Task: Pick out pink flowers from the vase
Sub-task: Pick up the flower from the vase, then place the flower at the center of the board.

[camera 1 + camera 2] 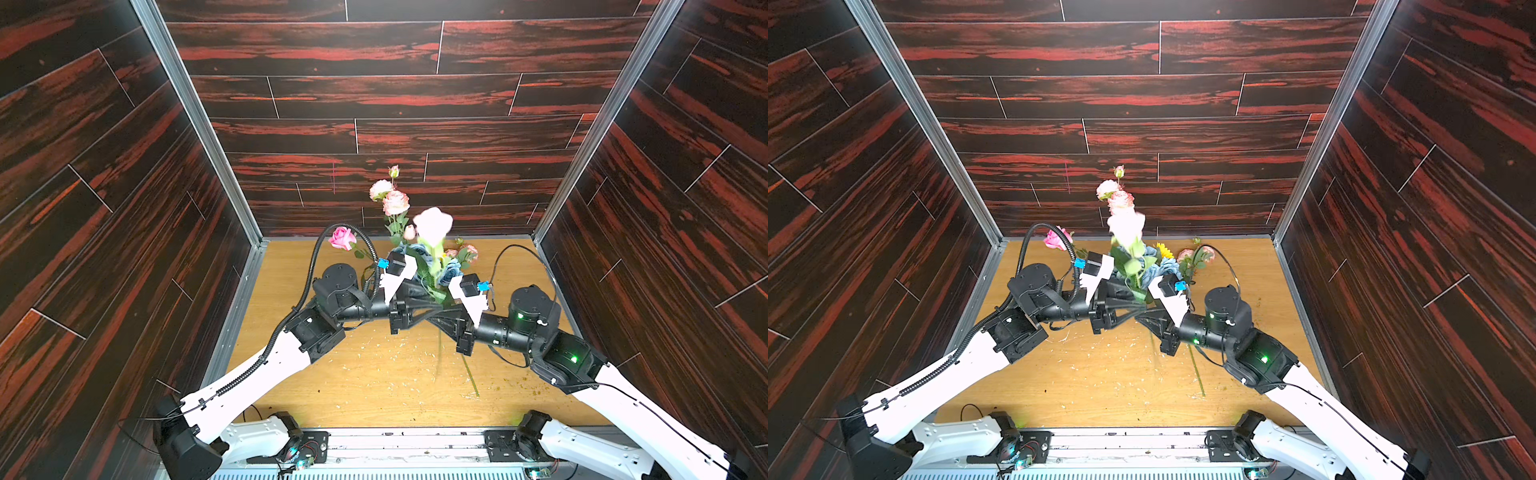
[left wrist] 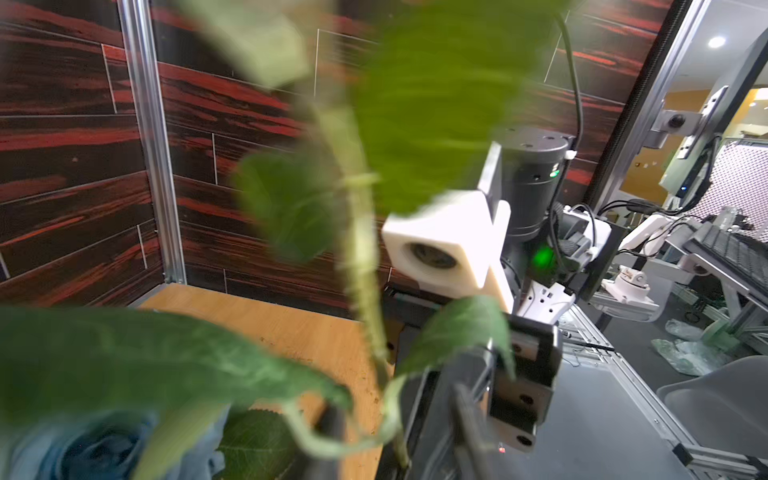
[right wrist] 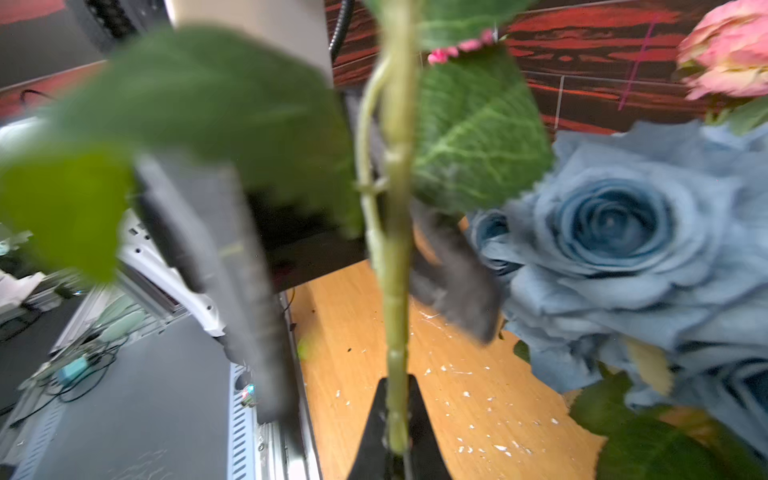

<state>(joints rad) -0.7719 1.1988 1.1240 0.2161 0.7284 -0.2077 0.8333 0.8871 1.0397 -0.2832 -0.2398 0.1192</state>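
Note:
I will swing my right gripper clear of the blue roses and lower it to release by the thin green stem, which is already below it on the tabletop.
A pale pink bloom stands blurred above the middle on a long green leafy stem. My right gripper is shut on that stem about halfway along. The jaws of my left gripper are open, its dark fingers apart on either side of the stem, a little higher. More pink flowers show in both top views: a tall spray, a brighter pink rose at the left and a small bloom at the right. The vase is hidden under the arms and the blue roses.
The light blue rose bunch crowds in right beside the held stem. A small yellow sunflower peeks out behind it. A thin green stem shows on the wooden table by the right wrist. Dark panelled walls enclose three sides.

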